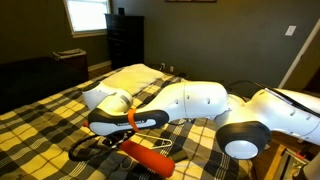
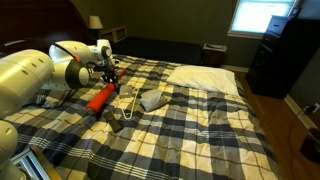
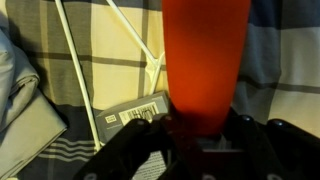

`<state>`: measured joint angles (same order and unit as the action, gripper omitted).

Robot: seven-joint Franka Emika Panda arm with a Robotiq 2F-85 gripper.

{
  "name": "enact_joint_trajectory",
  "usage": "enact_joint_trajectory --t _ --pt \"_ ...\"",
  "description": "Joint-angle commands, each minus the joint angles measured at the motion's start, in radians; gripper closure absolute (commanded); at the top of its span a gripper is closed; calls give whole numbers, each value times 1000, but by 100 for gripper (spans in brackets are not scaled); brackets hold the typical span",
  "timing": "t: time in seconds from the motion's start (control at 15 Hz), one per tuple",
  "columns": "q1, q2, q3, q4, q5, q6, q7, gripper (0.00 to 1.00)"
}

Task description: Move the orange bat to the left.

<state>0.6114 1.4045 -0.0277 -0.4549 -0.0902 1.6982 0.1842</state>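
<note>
I need to lower my gripper a little next with the orange bat (image 2: 98, 98) (image 3: 205, 60) between its fingers and let it go onto the plaid bed, because the blanket is just below my gripper.
The orange bat (image 2: 98, 98) lies slanted on the plaid bed and shows in both exterior views (image 1: 147, 153). Its upper end rises into my gripper (image 2: 108, 76), which also shows in an exterior view (image 1: 131, 120). In the wrist view the bat (image 3: 205, 60) fills the space between the black fingers of the gripper (image 3: 195, 135), which are shut on it. The bat's far end rests on or just above the blanket.
A white clothes hanger (image 2: 128, 106) lies right beside the bat and shows in the wrist view (image 3: 110, 60). A grey folded cloth (image 2: 152, 99) lies beyond it, with a white pillow (image 2: 205, 78) further off. A dark dresser (image 1: 124, 40) stands by the wall.
</note>
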Motion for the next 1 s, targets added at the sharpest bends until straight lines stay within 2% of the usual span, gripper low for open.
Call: enact_joint_trajectory --t 0.0,0.13,0.4,0.53,0.6,0.67,0.73,0.8,0.93 --pt "-24 27 36 20 0 16 -102 83" --pt "-34 32 49 16 3 11 -156 83" --pt "-41 41 56 13 -1 -2 -184 83" --pt "-45 45 68 13 -1 0 -262 83" --pt "-37 42 51 16 -8 -6 -196 58" --pt "-38 43 56 15 -8 -5 -219 58" --pt "-38 43 59 15 -8 -2 -239 33" --pt "-34 42 55 15 -12 -3 -237 33" --pt "-21 22 47 0 -19 4 -213 19"
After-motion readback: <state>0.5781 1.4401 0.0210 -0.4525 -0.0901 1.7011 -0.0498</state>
